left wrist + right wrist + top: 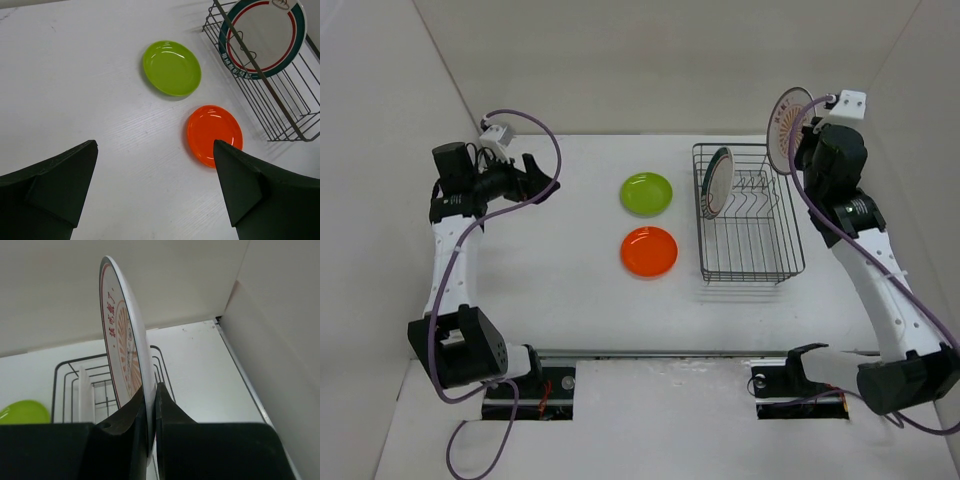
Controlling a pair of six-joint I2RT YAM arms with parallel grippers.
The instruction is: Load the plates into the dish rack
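Note:
The white sunburst plate in my right gripper goes left in the top view and down for release next, since the dish rack's wires (103, 395) beside the teal-striped plate stand empty.
My right gripper (807, 127) is shut on the rim of the white sunburst plate (787, 130), holding it upright on edge above the far right corner of the dish rack (783, 240); it also shows in the right wrist view (122, 340), pinched between my fingers (165, 405). The teal-striped plate (716, 181) stands on edge at the rack's left end. The lime green plate (647, 193) and the orange plate (649, 251) lie flat on the table left of the rack. My left gripper (542, 175) is open and empty at the far left, well clear of them.
White walls close in the table at the back and both sides. The rack's upright prongs (752, 190) run across its far part. In the left wrist view the green plate (171, 67), the orange plate (214, 133) and the rack (285, 110) lie ahead.

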